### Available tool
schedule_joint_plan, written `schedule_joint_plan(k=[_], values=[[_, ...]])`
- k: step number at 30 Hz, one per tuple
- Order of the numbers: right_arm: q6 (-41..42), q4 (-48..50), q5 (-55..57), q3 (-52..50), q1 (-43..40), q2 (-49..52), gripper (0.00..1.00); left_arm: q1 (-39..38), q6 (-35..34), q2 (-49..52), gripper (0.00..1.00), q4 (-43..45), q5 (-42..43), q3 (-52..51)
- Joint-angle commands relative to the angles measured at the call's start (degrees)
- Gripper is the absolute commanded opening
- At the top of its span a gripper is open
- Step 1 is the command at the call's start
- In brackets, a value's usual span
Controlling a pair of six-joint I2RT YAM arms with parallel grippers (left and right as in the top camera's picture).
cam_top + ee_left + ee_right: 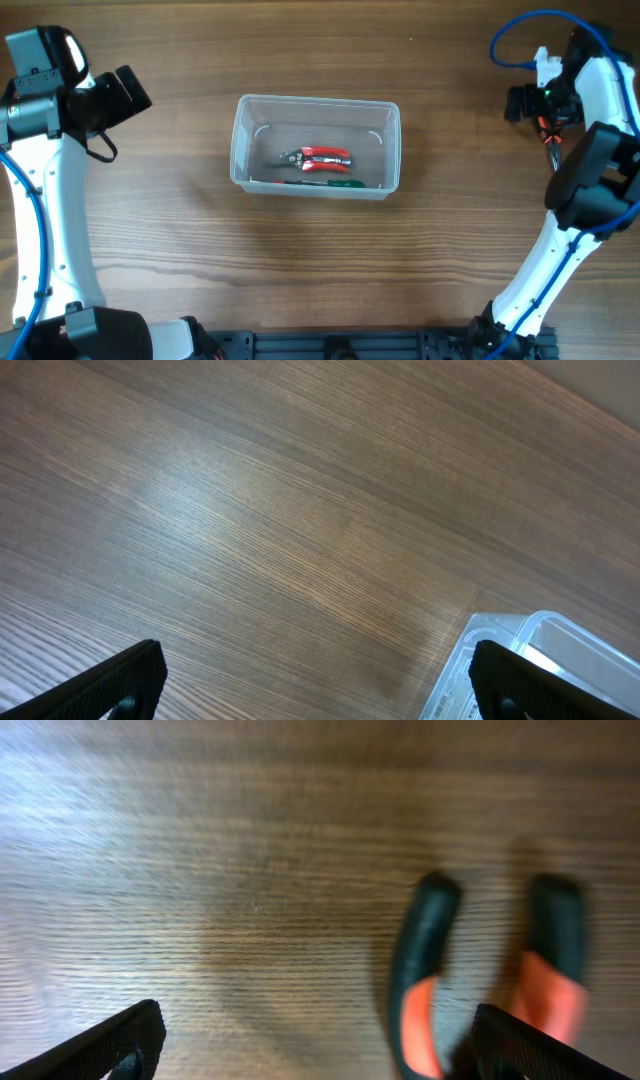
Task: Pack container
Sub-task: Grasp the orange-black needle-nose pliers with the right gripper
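My right gripper moves down around one black-and-orange handle of the tool (543,125) (416,978) next and closes, since that handle lies below it, between its open fingers.
The clear plastic container (316,101) stands at the table's middle. Inside it lie red-handled cutters (318,157) and a green-handled tool (332,184) along the near wall. My left gripper (128,92) is open and empty, left of the container and apart from it. In the left wrist view its fingers (320,695) spread over bare wood, with a container corner (545,645) at lower right. My right gripper (527,104) is at the far right, open (320,1055) above wood. A black-and-orange-handled tool (425,975) lies by its right finger, blurred, and not held. That tool also shows in the overhead view (548,143).
The table is brown wood. Blue cables loop over the right arm (530,20) and run along the left arm (40,250). The arm bases stand at the near edge (330,345).
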Motion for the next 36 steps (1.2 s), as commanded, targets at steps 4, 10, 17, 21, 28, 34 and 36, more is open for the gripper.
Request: schedule_joint_plan(k=[4,10,17,21,28,34,36], values=[[0.6,0.2,-1.1,-2.3,0.0,3.5,0.98,0.1,-0.8,0.2,1.00,0.0,0.7,0.1],[2.1,0.6,-1.1,-2.3,0.0,3.5,0.70,0.1,-0.8,0.2,1.00,0.0,0.7,0.1],[3.5,0.6,-1.1,-2.3,0.0,3.5,0.30,0.1,-0.7,0.2,1.00,0.0,2.0,0.1],[3.5,0.5,-1.1,-2.3,0.0,3.5,0.14,0.1,-0.7,0.2,1.00,-0.2,2.0,0.1],[3.5,0.1,-1.2,-2.3,0.0,3.5,0.04,0.1,-0.7,0.2,1.00,-0.5,2.0,0.1],[7.7,-0.7,-2.6,-2.1,0.0,3.3,0.04,0.1,-0.7,0.2,1.00,-0.9,2.0,0.1],[8.7,-1.8,-3.1,-1.8,0.5,1.7,0.04,0.1,-0.7,0.2,1.00,-0.9,2.0,0.1]])
